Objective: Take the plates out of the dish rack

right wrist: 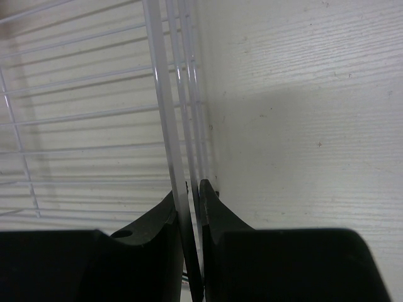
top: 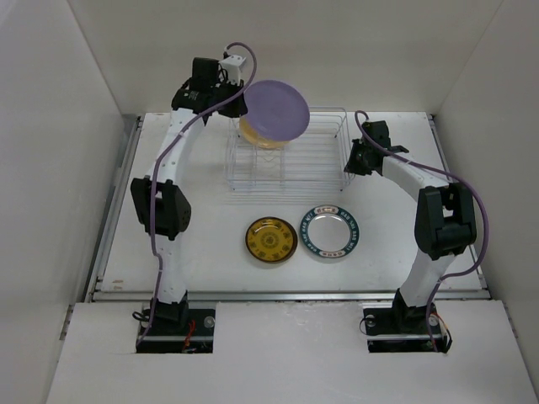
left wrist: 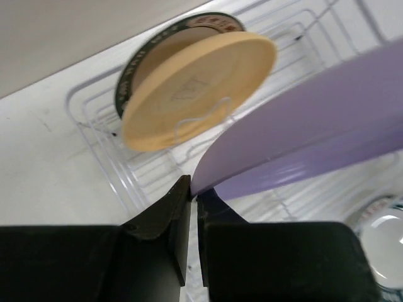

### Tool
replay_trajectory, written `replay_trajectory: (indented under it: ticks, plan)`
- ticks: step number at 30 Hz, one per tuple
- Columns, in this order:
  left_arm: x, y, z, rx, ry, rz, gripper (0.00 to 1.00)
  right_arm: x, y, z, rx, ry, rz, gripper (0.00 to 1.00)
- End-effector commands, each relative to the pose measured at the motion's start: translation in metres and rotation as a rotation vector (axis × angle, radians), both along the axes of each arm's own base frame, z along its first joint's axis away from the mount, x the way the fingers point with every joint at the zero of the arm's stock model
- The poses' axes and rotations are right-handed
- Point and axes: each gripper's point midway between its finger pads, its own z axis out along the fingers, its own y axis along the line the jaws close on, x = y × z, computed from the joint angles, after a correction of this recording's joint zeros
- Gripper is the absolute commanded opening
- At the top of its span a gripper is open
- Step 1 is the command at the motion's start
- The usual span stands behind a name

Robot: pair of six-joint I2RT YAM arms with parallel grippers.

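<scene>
My left gripper holds the lavender plate (top: 275, 108), and bare table lies beside the dark-gold plate. Next, it needs to swing to the left in the top view, back and down, and level the plate.
My left gripper (top: 244, 94) (left wrist: 194, 192) is shut on the rim of the lavender plate (top: 275, 108) (left wrist: 302, 126) and holds it tilted in the air above the left end of the dish rack (top: 290, 156) (left wrist: 94, 126). The pale yellow plate (top: 261, 136) (left wrist: 201, 88) stands in the rack, with a dark-rimmed plate (left wrist: 157, 44) right behind it. My right gripper (top: 352, 162) (right wrist: 192, 189) is shut on the rack's right rim wire (right wrist: 167, 126). The dark-gold plate (top: 270, 240) and the teal-rimmed plate (top: 329, 231) (left wrist: 384, 245) lie flat on the table in front of the rack.
White walls enclose the table on the left, back and right. The table's raised front edge (top: 286, 295) runs just ahead of the arm bases.
</scene>
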Motion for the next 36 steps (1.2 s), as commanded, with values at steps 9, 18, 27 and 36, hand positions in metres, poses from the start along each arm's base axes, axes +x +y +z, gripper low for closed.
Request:
replay_trajectory:
  ticks: [9, 18, 27, 36]
  plan:
    - [-0.120, 0.072, 0.031, -0.176, 0.376, 0.026, 0.00, 0.017, 0.006, 0.015, 0.035, -0.065, -0.014, 0.27]
    - [-0.208, 0.188, -0.024, -0.090, 0.652, 0.277, 0.00, 0.038, -0.012, 0.093, -0.072, -0.230, -0.031, 0.70]
    - [-0.255, 0.220, -0.099, -0.140, 0.962, 0.314, 0.00, 0.076, 0.012, 0.205, -0.041, -0.553, 0.089, 0.71]
    - [-0.265, 0.241, -0.168, -0.162, 1.181, 0.353, 0.00, 0.132, 0.125, 0.196, 0.077, -0.626, 0.403, 0.71]
